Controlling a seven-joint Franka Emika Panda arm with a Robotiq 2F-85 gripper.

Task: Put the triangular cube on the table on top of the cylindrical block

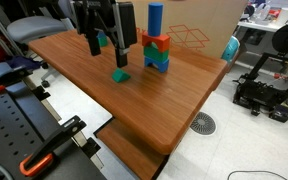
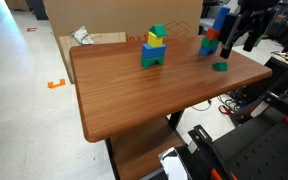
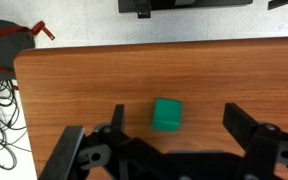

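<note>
My gripper moves down around the sides of the green block [image 3: 167, 114] next and closes on it, since the block still lies on the table, lower than its open fingers.
A small green block [image 1: 120, 75] lies alone on the wooden table [image 1: 174, 100]; it also shows in the other exterior view [image 2: 220, 67]. In the wrist view the block [image 3: 167, 114] lies below and between my two fingers, nearer one of them. My gripper [image 1: 107, 55] [image 2: 241, 45] [image 3: 177, 122] is open and empty, hovering above the block. A blue cylindrical block [image 1: 156, 18] [image 2: 222, 18] stands upright on top of a red, green and blue stack [image 1: 157, 55] beyond the gripper.
A second stack of green, yellow and blue blocks [image 2: 154, 48] stands mid-table. A cardboard box [image 2: 84, 40] with an orange printed logo sits behind the table. A 3D printer [image 1: 259, 85] and a floor drain [image 1: 202, 123] are beside it.
</note>
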